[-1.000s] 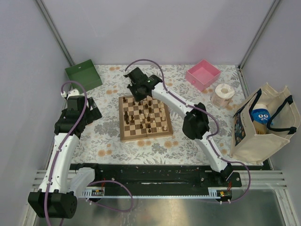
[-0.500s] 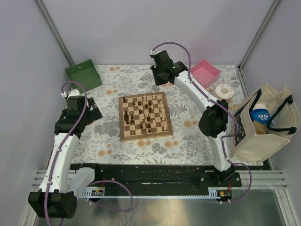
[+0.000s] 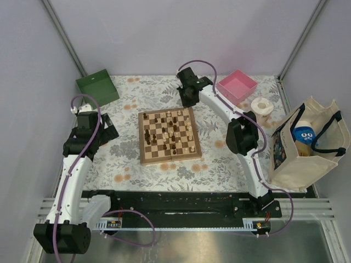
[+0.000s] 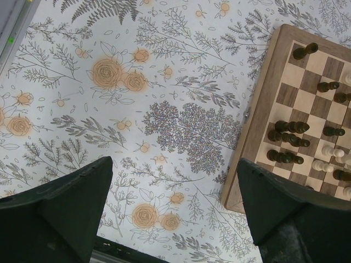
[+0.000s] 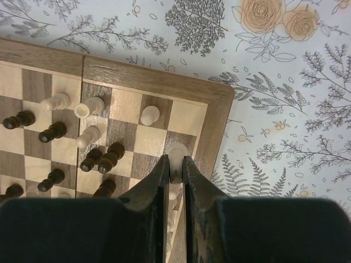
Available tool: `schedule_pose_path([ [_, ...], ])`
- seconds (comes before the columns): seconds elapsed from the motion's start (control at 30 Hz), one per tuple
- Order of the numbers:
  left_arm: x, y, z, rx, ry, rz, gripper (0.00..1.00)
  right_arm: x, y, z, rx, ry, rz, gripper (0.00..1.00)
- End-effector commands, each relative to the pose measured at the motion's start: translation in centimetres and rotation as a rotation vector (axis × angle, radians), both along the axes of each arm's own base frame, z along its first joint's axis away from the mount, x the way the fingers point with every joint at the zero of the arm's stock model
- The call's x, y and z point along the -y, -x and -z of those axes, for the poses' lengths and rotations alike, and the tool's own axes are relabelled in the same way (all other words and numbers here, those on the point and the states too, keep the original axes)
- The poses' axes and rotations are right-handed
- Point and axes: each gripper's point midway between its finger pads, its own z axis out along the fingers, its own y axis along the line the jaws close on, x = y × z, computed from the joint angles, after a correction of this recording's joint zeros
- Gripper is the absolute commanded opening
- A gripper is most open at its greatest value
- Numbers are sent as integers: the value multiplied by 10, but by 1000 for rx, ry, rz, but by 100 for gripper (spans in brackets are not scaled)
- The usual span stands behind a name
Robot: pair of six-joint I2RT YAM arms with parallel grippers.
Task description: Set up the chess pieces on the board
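The cream chess piece already hangs over the dark edge square [image 3: 188,118] [image 5: 180,144] beside the board's empty far corner square. So my right gripper moves down onto that edge square next.
The board [image 3: 169,135] lies in the middle of the floral table, with dark and cream chess pieces [image 3: 171,131] scattered over its squares. My right gripper [image 3: 188,98] hangs over the board's far right corner. In the right wrist view it [image 5: 175,164] is shut on a cream chess piece [image 5: 176,152] over the corner squares, with other cream pieces [image 5: 90,106] and dark pieces [image 5: 101,158] to its left. My left gripper [image 3: 96,134] is open and empty left of the board. In the left wrist view it [image 4: 175,219] sits over bare cloth, with the board's edge [image 4: 258,109] at right.
A green box [image 3: 97,86] stands at the back left and a pink box [image 3: 237,86] at the back right. A paper roll [image 3: 262,107] lies near the pink box. A cream tote bag [image 3: 307,143] with a blue item inside stands at the right edge.
My right arm swung from the board's far left edge to behind its far right corner, then came slightly back toward the board. The left arm has not moved.
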Motion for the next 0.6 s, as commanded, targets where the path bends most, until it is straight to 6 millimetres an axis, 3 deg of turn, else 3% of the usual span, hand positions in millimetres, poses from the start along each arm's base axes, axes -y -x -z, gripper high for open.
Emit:
schedule_pose_path([
  [0.0,2,-9,-7,41,8,16,99,-3,-2,4,-19,-19,3,7],
  [0.57,5,-9,-5,37,20,30,99,-1,1,34,-87,10,-6,7],
])
